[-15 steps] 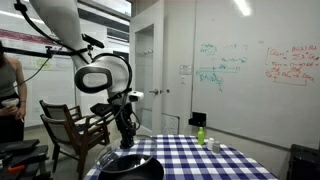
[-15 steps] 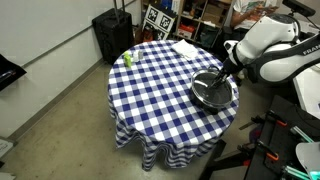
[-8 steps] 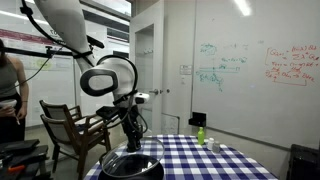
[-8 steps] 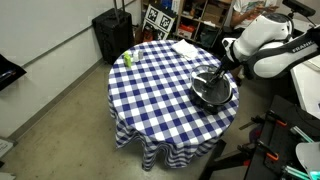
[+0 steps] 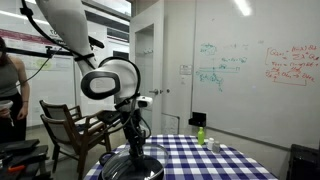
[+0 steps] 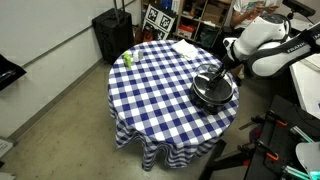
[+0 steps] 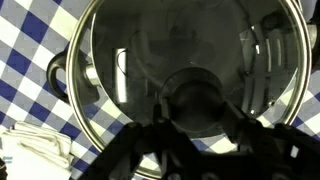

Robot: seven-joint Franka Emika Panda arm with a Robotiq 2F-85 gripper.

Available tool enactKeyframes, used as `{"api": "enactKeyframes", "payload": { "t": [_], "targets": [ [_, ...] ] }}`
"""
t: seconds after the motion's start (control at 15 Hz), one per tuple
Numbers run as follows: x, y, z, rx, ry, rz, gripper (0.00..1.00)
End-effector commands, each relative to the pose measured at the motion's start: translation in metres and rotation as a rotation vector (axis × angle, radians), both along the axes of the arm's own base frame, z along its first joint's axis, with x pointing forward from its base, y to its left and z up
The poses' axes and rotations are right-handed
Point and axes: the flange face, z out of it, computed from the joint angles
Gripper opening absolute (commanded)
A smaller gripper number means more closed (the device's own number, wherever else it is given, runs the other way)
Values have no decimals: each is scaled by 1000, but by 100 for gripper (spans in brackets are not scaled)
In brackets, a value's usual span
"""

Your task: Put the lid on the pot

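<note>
The pot (image 5: 133,167) is below my gripper, so my gripper should lower the lid onto the pot's rim, then release the dark knob.
My gripper (image 7: 197,108) is shut on the dark knob of the lid (image 7: 180,40), a round glass disc with a metallic rim that fills the wrist view. The black pot lies right under the lid; its stubby side handle (image 7: 57,73) sticks out at the left. In both exterior views the gripper (image 5: 135,148) (image 6: 224,74) stands over the pot (image 5: 133,167) (image 6: 210,95) near the table's edge. The lid (image 5: 134,159) sits low over the pot's rim. It does not yet rest fully on it.
The round table has a blue-and-white checked cloth (image 6: 160,95) (image 5: 205,160). A small green bottle (image 6: 127,59) (image 5: 200,133) stands at the far side. A white cloth (image 7: 30,150) (image 6: 185,47) lies on the table. A wooden chair (image 5: 70,125) stands beside the table.
The gripper has moved over the pot with the lid and come down, so the lid is now lower but still tilted over the pot's rim.
</note>
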Motion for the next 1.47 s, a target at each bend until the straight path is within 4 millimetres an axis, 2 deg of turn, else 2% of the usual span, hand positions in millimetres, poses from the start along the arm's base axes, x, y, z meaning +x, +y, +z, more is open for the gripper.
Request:
{"api": "enactKeyframes", "payload": {
  "t": [0.0,0.2,0.73,1.4],
  "targets": [
    [-4,-8,3,-25,-4,-13,26],
    [-6,-11,0,-28,3,-26,26],
    [-15,5,-10,-18,28,-16,26],
    [-13,11,-13,-17,33,-22,26]
  ]
}}
